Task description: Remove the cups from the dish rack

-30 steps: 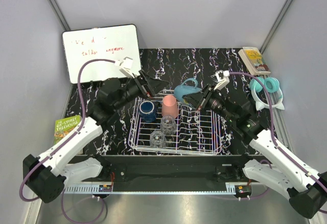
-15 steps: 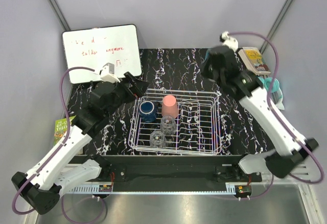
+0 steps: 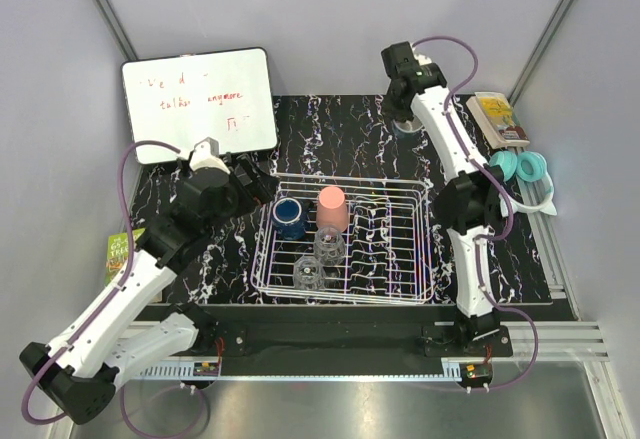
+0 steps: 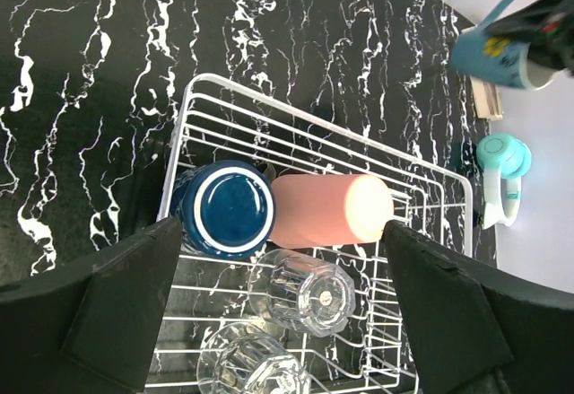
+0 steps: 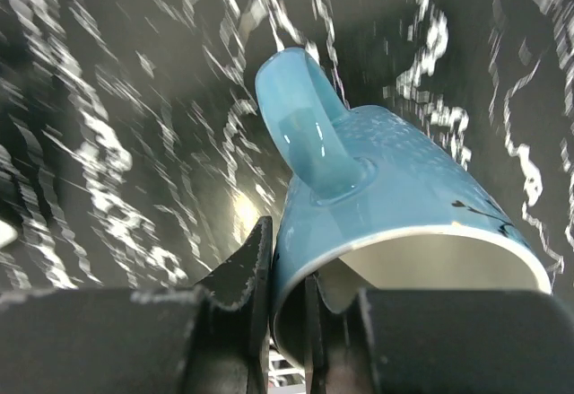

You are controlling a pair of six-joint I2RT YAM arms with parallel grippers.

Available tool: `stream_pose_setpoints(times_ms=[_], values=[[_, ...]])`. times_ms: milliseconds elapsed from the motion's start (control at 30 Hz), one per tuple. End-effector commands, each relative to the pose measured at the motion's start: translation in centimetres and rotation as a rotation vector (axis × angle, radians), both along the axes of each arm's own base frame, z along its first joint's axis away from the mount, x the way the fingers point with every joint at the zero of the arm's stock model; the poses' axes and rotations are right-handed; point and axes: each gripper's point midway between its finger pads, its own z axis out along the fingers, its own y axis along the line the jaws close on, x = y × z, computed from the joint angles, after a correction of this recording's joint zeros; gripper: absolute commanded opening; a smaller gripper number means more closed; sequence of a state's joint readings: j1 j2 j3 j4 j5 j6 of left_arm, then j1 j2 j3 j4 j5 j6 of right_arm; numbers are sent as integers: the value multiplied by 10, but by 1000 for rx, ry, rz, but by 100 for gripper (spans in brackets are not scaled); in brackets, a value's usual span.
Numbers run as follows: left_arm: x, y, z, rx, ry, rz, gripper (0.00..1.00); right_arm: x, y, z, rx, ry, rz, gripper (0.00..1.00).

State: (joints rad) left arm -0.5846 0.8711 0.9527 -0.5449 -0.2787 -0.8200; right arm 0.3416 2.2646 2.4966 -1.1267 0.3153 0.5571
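The teal mug is hanging above bare tabletop beyond the rack's far edge (image 3: 402, 135). My right gripper will next move down until the mug stands there and let go of the mug's rim.
The white wire dish rack (image 3: 400, 259) sits mid-table. In it are a dark blue cup (image 3: 289, 215), a salmon-pink tumbler (image 3: 333, 207) and two clear glass cups (image 3: 328, 244) (image 3: 309, 275), all upside down or on their sides. My left gripper (image 3: 264, 183) hovers open above the rack's back left corner; its wrist view looks down on the blue cup (image 4: 224, 210), the tumbler (image 4: 327, 210) and a glass (image 4: 300, 291). My right gripper (image 5: 285, 277) is shut on the rim of the teal mug (image 5: 404, 188), held over the far back of the table (image 3: 406, 119).
A whiteboard (image 3: 198, 99) leans at the back left. A green book (image 3: 120, 247) lies at the left edge. A thick book (image 3: 497, 117) and teal headphones (image 3: 520, 169) lie at the back right, close to the right arm.
The right arm has swung the teal mug from above the rack's back edge down and away to the far back of the table. The left arm has drawn back a little, still open.
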Motion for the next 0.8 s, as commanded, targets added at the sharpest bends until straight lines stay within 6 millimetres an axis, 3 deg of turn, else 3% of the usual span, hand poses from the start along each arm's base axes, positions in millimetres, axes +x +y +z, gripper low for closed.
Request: stream_pose_setpoints(times_ms=[0,433,667,767], values=[[1,6,-4,17,-5,27,99,0,0,20,59,-16,16,0],[4,-11,-46,40,139,-15,99,8,-12,-53,193,172,-80,0],[6,-8,-48,60,140,-5,99,13,-19,-98,131,242,-90,0],[6,-6,-49,66,138,2,99,15,-21,-108,115,255,-91,0]])
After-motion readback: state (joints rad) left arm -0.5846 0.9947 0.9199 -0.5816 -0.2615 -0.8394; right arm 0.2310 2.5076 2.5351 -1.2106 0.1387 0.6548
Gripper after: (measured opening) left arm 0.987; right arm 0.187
